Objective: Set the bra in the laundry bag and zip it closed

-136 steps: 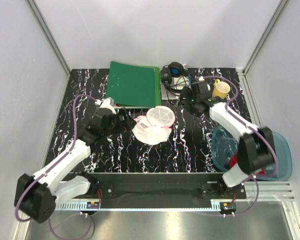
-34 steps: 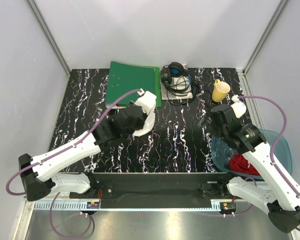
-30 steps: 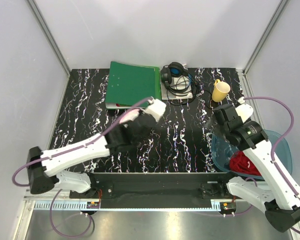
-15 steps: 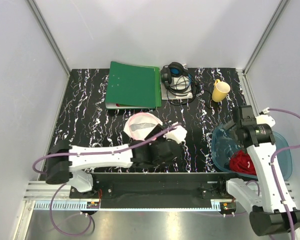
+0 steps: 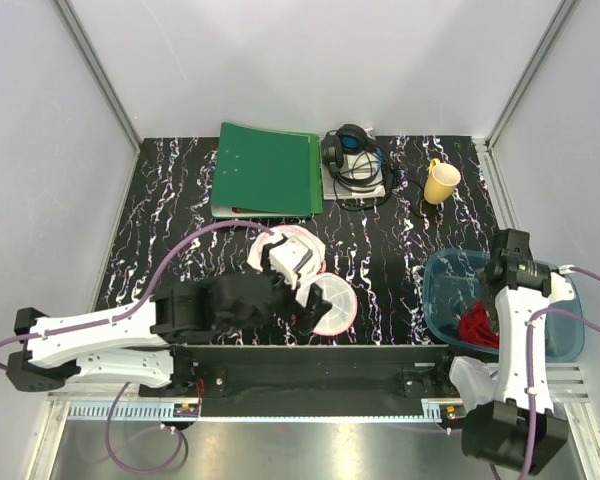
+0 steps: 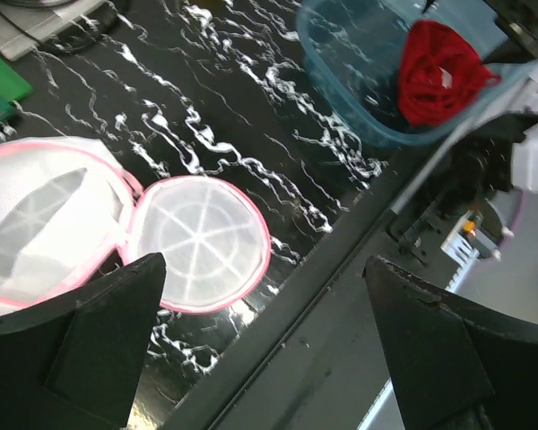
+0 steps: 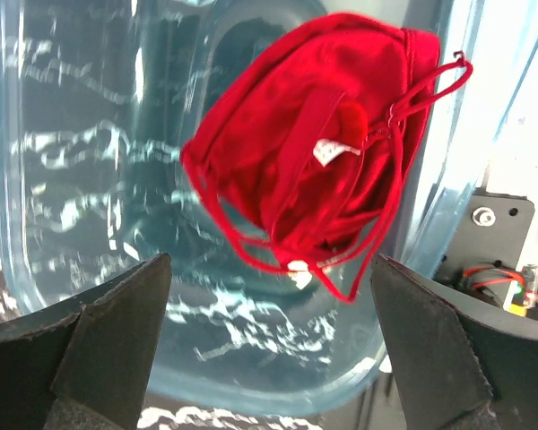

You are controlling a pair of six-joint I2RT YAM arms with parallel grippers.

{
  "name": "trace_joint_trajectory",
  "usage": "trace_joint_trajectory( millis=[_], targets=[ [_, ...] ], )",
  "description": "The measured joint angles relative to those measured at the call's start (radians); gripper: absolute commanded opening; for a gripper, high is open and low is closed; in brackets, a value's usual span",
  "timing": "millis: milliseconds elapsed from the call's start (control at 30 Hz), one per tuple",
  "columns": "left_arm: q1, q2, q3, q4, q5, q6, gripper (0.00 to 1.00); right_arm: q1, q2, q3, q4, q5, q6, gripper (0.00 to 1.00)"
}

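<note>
My right gripper should next go down into the tray (image 5: 492,300), toward the left in its wrist view, onto the bra's pointed corner. The corner sticks out over the bare bottom of the tray.
The laundry bag (image 5: 332,305) lies open on the black marbled table near its front edge. In the left wrist view its round white mesh disc (image 6: 202,242) with pink trim lies flat beside the other half. My left gripper (image 5: 302,300) hovers over it, open and empty (image 6: 264,260). The red bra (image 7: 323,161) lies bunched in the translucent blue tray (image 7: 72,179), its thin straps loose. It also shows from above (image 5: 475,325) and in the left wrist view (image 6: 439,72). My right gripper (image 7: 269,258) is open above the bra, at the tray (image 5: 492,300), holding nothing.
A green folder (image 5: 265,170), black headphones (image 5: 352,160) and a yellow cup (image 5: 442,180) sit at the back of the table. The blue tray (image 5: 450,270) stands at the right front. A metal rail (image 6: 341,296) runs along the table's front edge.
My left arm has swung back toward the front and the bag now lies open nearer the front edge. My right arm has drawn in from the back to hover over the tray.
</note>
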Motion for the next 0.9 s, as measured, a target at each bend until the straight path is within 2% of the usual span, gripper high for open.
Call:
trace_joint_trajectory(
  millis=[167,267,333,400,433,533,600,633,667,700,733,900],
  targets=[
    [0.000,-0.135,-0.115,-0.013,0.058,-0.037,0.99,-0.147,0.064,-0.052,0.105,-0.031,-0.009,1.00],
    [0.000,-0.213,-0.145,-0.025,0.065,-0.052,0.99,-0.214,0.140,-0.092,0.164,-0.055,-0.013,0.95],
    [0.000,-0.251,-0.150,-0.036,0.065,-0.058,0.99,-0.235,0.192,-0.108,0.201,-0.065,-0.020,0.82],
    [0.000,-0.275,-0.150,-0.046,0.063,-0.060,0.99,-0.245,0.223,-0.120,0.232,-0.066,-0.028,0.74],
    [0.000,-0.283,-0.150,-0.052,0.063,-0.060,0.99,-0.246,0.227,-0.124,0.243,-0.064,-0.034,0.65],
    [0.000,-0.297,-0.150,-0.063,0.062,-0.060,0.99,-0.252,0.229,-0.127,0.287,-0.053,-0.055,0.54],
    [0.000,-0.298,-0.150,-0.069,0.062,-0.059,0.99,-0.253,0.229,-0.127,0.321,-0.054,-0.072,0.29],
    [0.000,-0.298,-0.151,-0.072,0.062,-0.059,0.99,-0.253,0.229,-0.127,0.333,-0.055,-0.082,0.23],
    [0.000,-0.296,-0.151,-0.074,0.062,-0.059,0.99,-0.253,0.230,-0.127,0.349,-0.056,-0.086,0.10],
    [0.000,-0.296,-0.151,-0.074,0.062,-0.059,0.99,-0.253,0.232,-0.127,0.364,-0.056,-0.088,0.04],
    [0.000,-0.297,-0.151,-0.074,0.062,-0.059,0.99,-0.253,0.233,-0.127,0.370,-0.056,-0.094,0.00],
    [0.000,-0.304,-0.155,-0.074,0.063,-0.059,0.99,-0.254,0.161,-0.100,0.335,-0.066,-0.130,0.00]
  ],
)
